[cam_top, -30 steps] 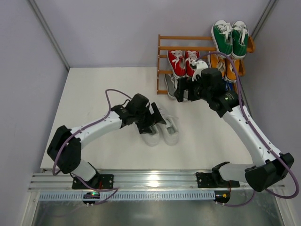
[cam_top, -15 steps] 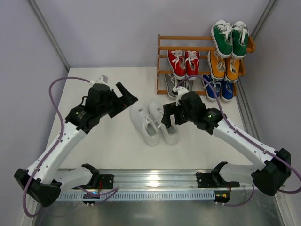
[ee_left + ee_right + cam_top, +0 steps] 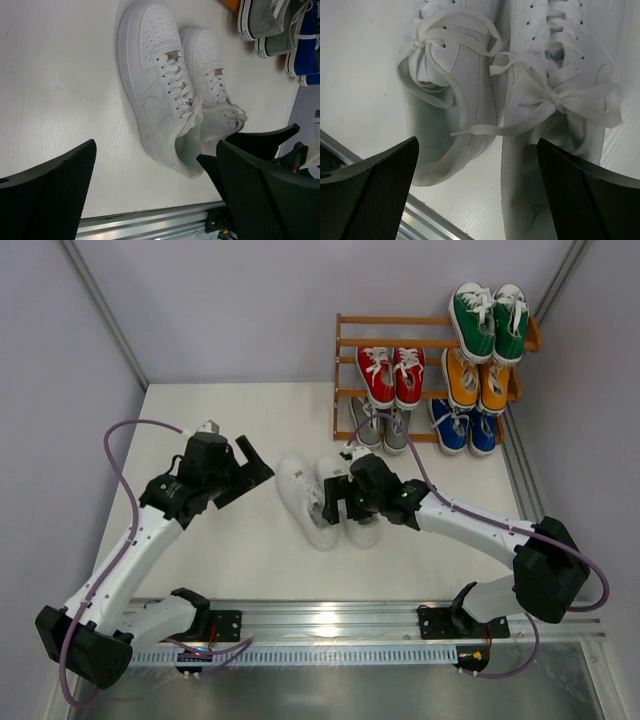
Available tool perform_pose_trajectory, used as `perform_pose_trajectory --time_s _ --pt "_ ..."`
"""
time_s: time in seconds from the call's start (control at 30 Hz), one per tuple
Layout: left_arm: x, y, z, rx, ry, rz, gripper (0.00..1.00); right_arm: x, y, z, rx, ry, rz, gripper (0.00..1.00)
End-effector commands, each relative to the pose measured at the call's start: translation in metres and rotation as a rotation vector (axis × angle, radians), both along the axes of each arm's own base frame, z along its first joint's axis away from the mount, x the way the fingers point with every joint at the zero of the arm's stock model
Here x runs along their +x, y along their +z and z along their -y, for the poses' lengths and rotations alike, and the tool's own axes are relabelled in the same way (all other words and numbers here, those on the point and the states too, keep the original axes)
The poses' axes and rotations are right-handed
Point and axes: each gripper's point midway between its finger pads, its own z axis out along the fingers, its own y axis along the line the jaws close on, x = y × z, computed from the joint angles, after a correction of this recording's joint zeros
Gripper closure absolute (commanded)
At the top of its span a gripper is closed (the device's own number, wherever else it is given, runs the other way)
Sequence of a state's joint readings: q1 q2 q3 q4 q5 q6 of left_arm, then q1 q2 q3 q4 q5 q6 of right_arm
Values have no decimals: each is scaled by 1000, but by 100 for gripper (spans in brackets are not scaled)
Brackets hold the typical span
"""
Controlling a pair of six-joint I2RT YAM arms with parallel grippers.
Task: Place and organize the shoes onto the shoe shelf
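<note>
Next, the right gripper goes down, a finger into each shoe's heel opening, and closes on both inner sides, since the gap between the shoes lies between its fingers.
A pair of white shoes (image 3: 305, 502) lies on the table, toes toward the shoe shelf (image 3: 345, 345). My right gripper (image 3: 338, 502) is open and empty just above the pair's heels. In the right wrist view its jaws (image 3: 477, 145) straddle the gap between the left shoe (image 3: 445, 100) and the right shoe (image 3: 560, 75). My left gripper (image 3: 258, 462) is open and empty, to the left of the pair. Its wrist view (image 3: 156, 150) shows both white shoes (image 3: 160, 90). The shelf holds green shoes (image 3: 488, 320), red shoes (image 3: 391, 375) and orange shoes (image 3: 475, 383). Grey shoes (image 3: 380, 425) and blue shoes (image 3: 463, 427) sit at its foot.
Grey walls close in the table on the left, back and right. A metal rail (image 3: 330, 625) runs along the near edge. The shelf's left half has bare slats on its top tier (image 3: 390, 322).
My left arm has drawn back to the left, away from the white pair. My right arm has come down from the shelf front to the heels of the white pair.
</note>
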State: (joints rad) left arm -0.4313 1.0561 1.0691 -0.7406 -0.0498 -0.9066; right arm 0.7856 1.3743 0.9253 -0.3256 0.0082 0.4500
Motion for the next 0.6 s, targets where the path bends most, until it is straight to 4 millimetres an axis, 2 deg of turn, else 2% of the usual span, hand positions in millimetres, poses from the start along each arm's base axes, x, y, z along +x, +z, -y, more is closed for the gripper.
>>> perform_pose_trajectory --time_s 0.0,0.23,0.33,0.4,0.57 --pt "-2 4 -8 22 3 29 0 10 -3 -18 25 -28 5 0" --pt "-3 1 -12 28 6 21 0 14 -48 -11 -135 -98 -97 0" --pt "-5 2 -14 30 3 18 0 10 -55 -7 -207 -106 -120 0" --pt "-5 2 -16 32 5 19 0 7 -52 -2 -245 -108 -112 0" --pt "-9 5 -24 42 12 30 0 -18 -49 35 -408 -73 -168 0"
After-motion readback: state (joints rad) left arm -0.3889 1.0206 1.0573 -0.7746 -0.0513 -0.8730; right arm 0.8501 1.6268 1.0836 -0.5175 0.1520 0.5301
